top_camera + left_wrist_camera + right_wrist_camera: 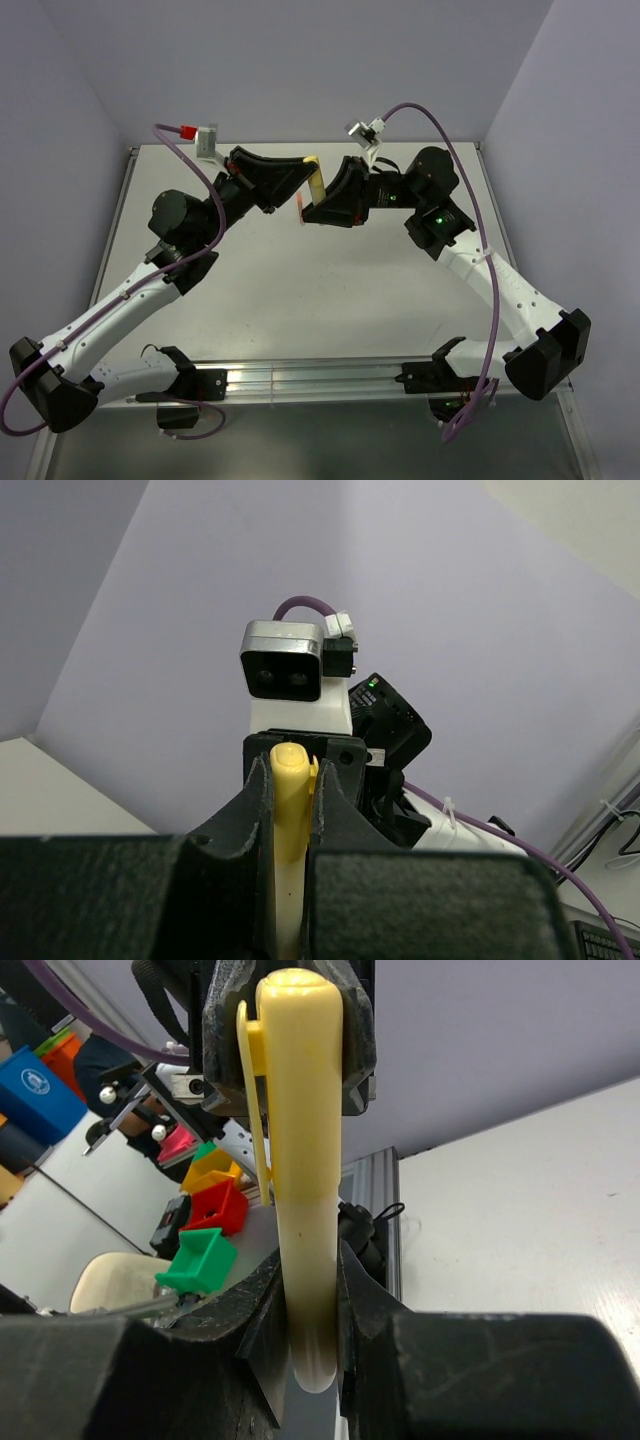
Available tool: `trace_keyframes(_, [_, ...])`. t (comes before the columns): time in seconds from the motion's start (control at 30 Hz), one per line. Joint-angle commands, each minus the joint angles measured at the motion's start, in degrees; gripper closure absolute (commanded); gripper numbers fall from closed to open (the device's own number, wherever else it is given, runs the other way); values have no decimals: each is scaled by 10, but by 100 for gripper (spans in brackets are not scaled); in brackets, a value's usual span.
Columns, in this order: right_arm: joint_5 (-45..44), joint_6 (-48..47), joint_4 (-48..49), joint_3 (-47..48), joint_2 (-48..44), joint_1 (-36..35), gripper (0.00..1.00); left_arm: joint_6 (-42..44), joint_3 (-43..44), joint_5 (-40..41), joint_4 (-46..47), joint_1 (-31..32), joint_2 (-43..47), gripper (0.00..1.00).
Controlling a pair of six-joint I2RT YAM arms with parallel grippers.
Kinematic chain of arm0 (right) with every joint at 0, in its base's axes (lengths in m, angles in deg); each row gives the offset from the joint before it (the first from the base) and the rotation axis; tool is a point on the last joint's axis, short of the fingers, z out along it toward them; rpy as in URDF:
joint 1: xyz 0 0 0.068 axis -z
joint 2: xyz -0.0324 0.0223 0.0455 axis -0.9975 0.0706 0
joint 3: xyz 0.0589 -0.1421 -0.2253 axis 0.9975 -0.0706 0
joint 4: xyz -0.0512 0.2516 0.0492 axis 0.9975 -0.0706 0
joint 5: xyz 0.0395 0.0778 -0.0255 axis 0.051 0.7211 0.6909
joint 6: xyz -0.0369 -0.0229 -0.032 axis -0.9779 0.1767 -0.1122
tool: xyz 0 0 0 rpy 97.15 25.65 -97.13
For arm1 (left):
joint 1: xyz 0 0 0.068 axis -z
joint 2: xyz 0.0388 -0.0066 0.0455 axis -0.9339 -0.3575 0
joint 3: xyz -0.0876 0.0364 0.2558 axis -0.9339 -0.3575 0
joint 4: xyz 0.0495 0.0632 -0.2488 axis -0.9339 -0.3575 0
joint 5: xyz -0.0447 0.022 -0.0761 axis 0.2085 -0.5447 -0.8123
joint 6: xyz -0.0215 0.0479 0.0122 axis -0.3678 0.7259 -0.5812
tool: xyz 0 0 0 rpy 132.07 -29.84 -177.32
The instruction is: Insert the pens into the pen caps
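Note:
Bare tabletop by the red-orange bit lies below, to the left in the top view. My left gripper should swing there next and lower to release the pen.
A yellow pen cap (300, 1080) with a clip sits on the end of a pale yellow pen (312, 1290); the two look joined in one line. My left gripper (308, 172) is shut on the cap, whose rounded tip (290, 780) rises between its fingers. From the other side, my right gripper (322, 202) is shut on the pen body, which its fingers (365, 1305) pinch near the rounded end. Both grippers meet above the far middle of the table (300, 300), with the yellow piece (315, 182) between them. No other pens or caps show clearly.
A small red-orange bit (300, 212) shows beside the right gripper; I cannot tell what it is. An aluminium rail (320, 380) runs along the near edge. Green (195, 1260), red (220, 1205) and yellow (215, 1170) bins stand off the table.

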Motion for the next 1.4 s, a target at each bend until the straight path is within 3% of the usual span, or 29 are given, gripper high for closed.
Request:
trace_keyframes(0.0, [-109, -18, 87, 16, -31, 5, 88, 15, -26, -76, -172, 7, -23, 100])
trace_keyframes(0.5, [-72, -40, 50, 28, -22, 7, 51, 12, 4, -22, -183, -43, -14, 100])
trace_keyframes(0.7, [-51, -99, -24, 48, -4, 7, 45, -7, 12, -43, -183, -130, -7, 100])
trace_keyframes(0.93, [-148, -185, -150, 84, 1, 16, 41, -2, 26, -66, -228, -231, -24, 100])
trace_keyframes(1.13, [-210, -177, -202, 108, 23, 46, 40, 41, 45, -14, -309, -268, -114, 100])
trace_keyframes(1.37, [-255, -167, -216, 103, 31, 57, 40, 86, 150, 17, -355, -277, -336, 100])
